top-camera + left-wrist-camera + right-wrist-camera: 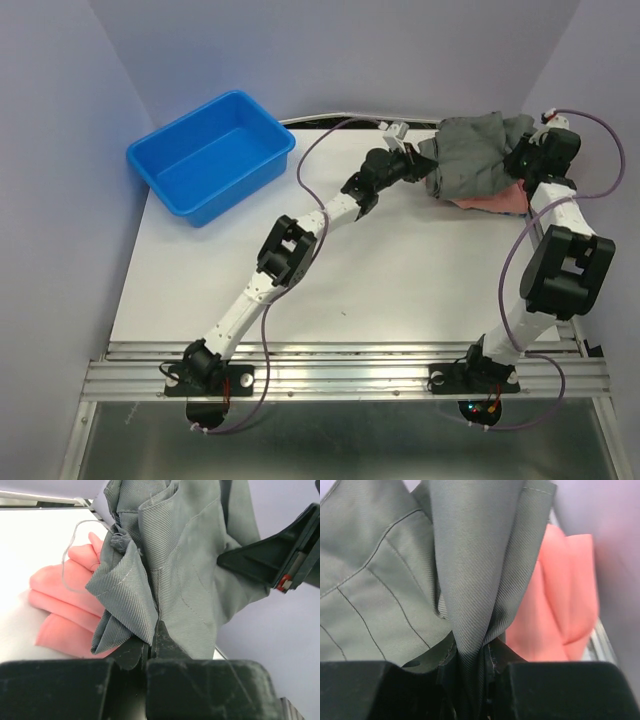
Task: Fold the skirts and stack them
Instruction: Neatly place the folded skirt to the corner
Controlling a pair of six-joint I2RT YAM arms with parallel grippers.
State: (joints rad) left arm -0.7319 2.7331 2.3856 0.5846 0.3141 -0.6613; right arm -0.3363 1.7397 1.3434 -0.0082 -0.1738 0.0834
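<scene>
The grey skirt's edge in my right gripper goes down onto the folded salmon-pink skirt (pixel 507 201) (pixel 554 600) next for release there, since that skirt lies below my gripper.
The dark grey skirt (pixel 475 155) hangs bunched at the far right of the table, held between both grippers. My left gripper (pixel 428 160) is shut on its left edge; in the left wrist view the grey cloth (pixel 190 575) runs into the closed jaws. My right gripper (pixel 522 158) is shut on its right edge; in the right wrist view a grey fold (pixel 470 580) is pinched between the fingers. The salmon-pink skirt (pixel 495 200) lies folded under the grey one, and shows in the left wrist view (pixel 60 610) and the right wrist view (pixel 560 605).
A blue plastic tub (pixel 212 155) stands at the back left of the white table (pixel 380 290). Purple walls close in on the left, back and right. Cables loop over both arms. A metal rail (pixel 340 375) runs along the near edge.
</scene>
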